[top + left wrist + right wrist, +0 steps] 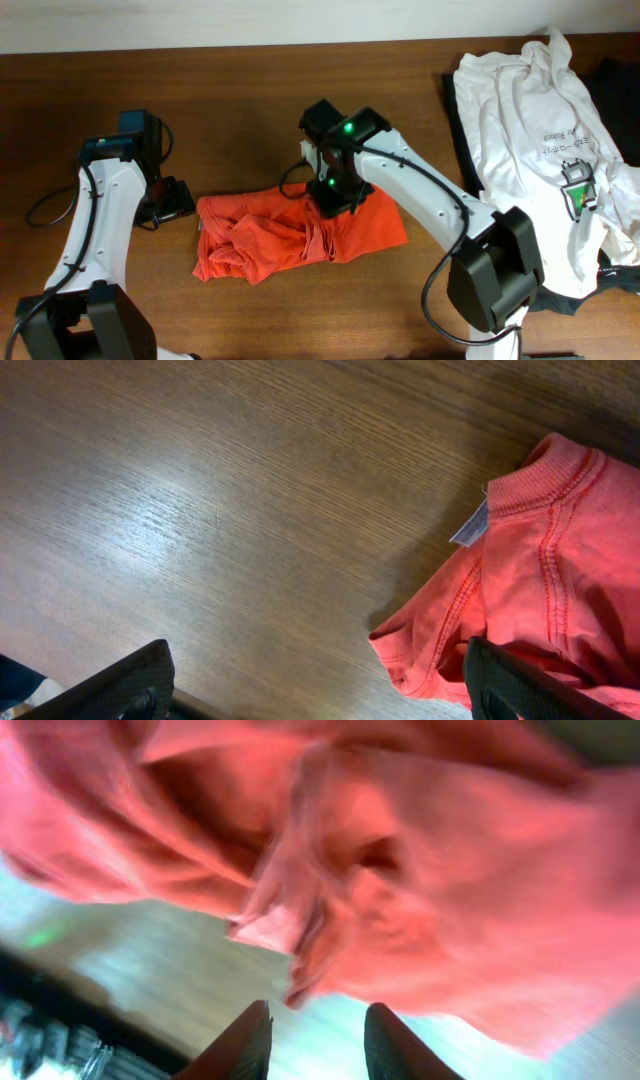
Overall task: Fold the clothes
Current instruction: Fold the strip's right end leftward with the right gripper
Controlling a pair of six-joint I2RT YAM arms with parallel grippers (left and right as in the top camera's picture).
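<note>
The fingers of my left gripper are over bare wood, so I need to move it next to the right in the overhead view and down onto the orange shirt's edge by the label.
The clothes are an orange-red T-shirt [290, 235] lying bunched and creased mid-table, and a white tee [540, 130] with small print, heaped at the right. My right gripper [335, 195] hangs over the orange shirt's back edge. In the right wrist view its fingers [318, 1010] stand apart with nothing between them, and a fold of the shirt [400, 870] lies just beyond the tips. My left gripper [172, 200] sits just left of the shirt, open wide [320, 705] over bare wood. The shirt's collar and label [540, 580] lie by its right finger.
The wooden table [250, 100] runs to a pale wall at the back. Dark cloth [610, 75] shows under and behind the white tee at the far right. A cable loops [45, 210] beside the left arm's base.
</note>
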